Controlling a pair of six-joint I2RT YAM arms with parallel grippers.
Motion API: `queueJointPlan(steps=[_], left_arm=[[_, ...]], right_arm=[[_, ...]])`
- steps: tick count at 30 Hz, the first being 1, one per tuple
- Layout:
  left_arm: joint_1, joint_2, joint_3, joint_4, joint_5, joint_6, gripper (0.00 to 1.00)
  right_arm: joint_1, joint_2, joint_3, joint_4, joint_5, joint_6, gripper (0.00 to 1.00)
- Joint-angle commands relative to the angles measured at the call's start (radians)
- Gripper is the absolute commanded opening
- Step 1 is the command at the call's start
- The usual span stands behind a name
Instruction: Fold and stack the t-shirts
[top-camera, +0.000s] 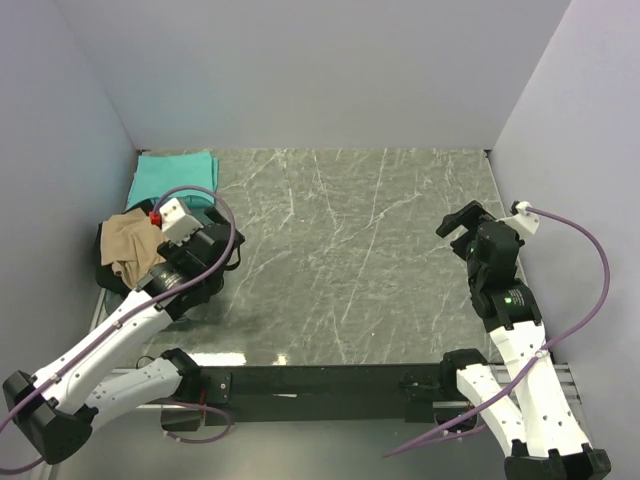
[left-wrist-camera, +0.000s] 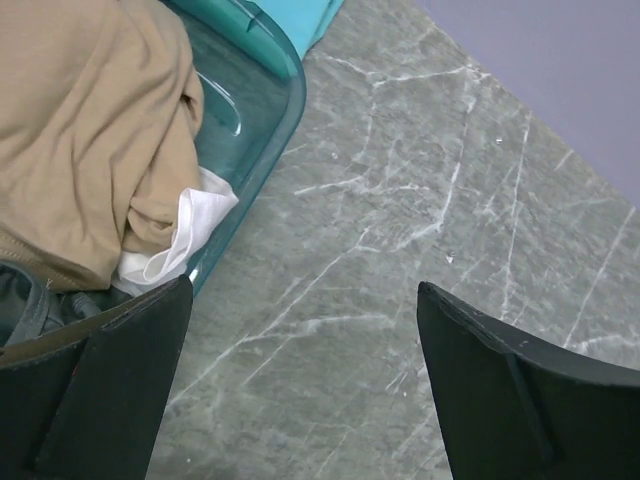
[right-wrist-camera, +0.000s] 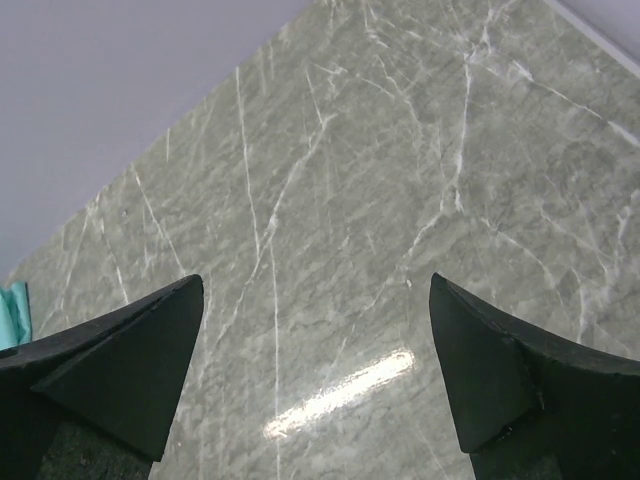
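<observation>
The left gripper will next move over the bin's rim and go down to the white fold that sticks out from under the tan t-shirt (top-camera: 128, 245).
A tan t-shirt (top-camera: 128, 245) lies crumpled in a clear blue-tinted bin (left-wrist-camera: 285, 90) at the left of the table. In the left wrist view the tan t-shirt (left-wrist-camera: 80, 130) covers a white t-shirt (left-wrist-camera: 190, 225), of which only a fold shows. A teal t-shirt (top-camera: 172, 178) lies folded flat at the back left corner, behind the bin. My left gripper (left-wrist-camera: 305, 290) hangs open just right of the bin, over bare table, holding nothing. My right gripper (right-wrist-camera: 316, 282) is open above the right side of the table, far from the shirts.
The grey marble table (top-camera: 350, 250) is walled on the left, back and right. The bin stands close to the left wall. A sliver of the teal t-shirt (right-wrist-camera: 15, 310) shows at the left edge of the right wrist view.
</observation>
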Motion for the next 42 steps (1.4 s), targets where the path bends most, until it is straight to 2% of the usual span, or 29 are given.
queueJointPlan(steps=[1, 3, 6, 10, 12, 15, 19, 20, 25, 26, 28, 34, 35, 37, 42], left_arm=[[0.007, 0.036, 0.07, -0.108, -0.061, -0.066, 0.99], [0.037, 0.074, 0.099, -0.149, -0.047, -0.099, 0.99], [0.144, 0.105, 0.095, -0.182, 0.014, -0.115, 0.99], [0.321, 0.099, 0.009, -0.022, 0.224, -0.005, 0.99], [0.347, 0.093, -0.048, 0.1, 0.27, 0.082, 0.99], [0.367, 0.11, -0.086, 0.202, 0.327, 0.141, 0.99], [0.46, 0.188, -0.059, 0.167, 0.356, 0.121, 0.98], [0.467, 0.215, -0.059, 0.171, 0.385, 0.124, 0.94], [0.493, 0.278, -0.076, 0.237, 0.441, 0.17, 0.85], [0.494, 0.294, -0.074, 0.243, 0.448, 0.185, 0.79], [0.494, 0.301, -0.073, 0.256, 0.47, 0.196, 0.75], [0.499, 0.311, -0.074, 0.237, 0.433, 0.193, 0.42], [0.499, 0.308, -0.076, 0.23, 0.424, 0.189, 0.26], [0.504, 0.303, -0.079, 0.224, 0.416, 0.178, 0.03], [0.508, 0.251, -0.051, 0.197, 0.369, 0.149, 0.01]], right_arm=[[-0.003, -0.003, 0.007, 0.002, -0.004, -0.015, 1.0], [-0.003, 0.01, 0.001, 0.004, -0.024, -0.032, 1.0], [-0.003, 0.036, -0.012, 0.01, -0.039, -0.042, 1.0], [-0.003, 0.098, 0.007, -0.035, 0.012, 0.025, 1.0], [-0.003, 0.111, 0.014, -0.029, 0.01, 0.002, 1.0], [-0.002, 0.108, -0.002, -0.006, -0.016, -0.017, 0.99], [-0.003, 0.082, -0.032, 0.01, 0.004, -0.02, 0.98], [-0.002, 0.077, -0.041, 0.007, 0.027, -0.015, 0.98], [-0.003, 0.069, -0.039, 0.008, 0.036, -0.018, 0.97], [-0.005, 0.072, -0.039, 0.011, 0.035, -0.02, 0.97], [-0.003, 0.074, -0.044, 0.02, 0.022, -0.023, 0.96], [-0.003, 0.091, -0.039, 0.013, 0.018, -0.029, 0.95], [-0.003, 0.091, -0.038, 0.011, 0.021, -0.029, 0.95], [-0.003, 0.091, -0.038, 0.01, 0.019, -0.029, 0.95], [-0.003, 0.086, -0.044, 0.017, 0.015, -0.029, 0.94]])
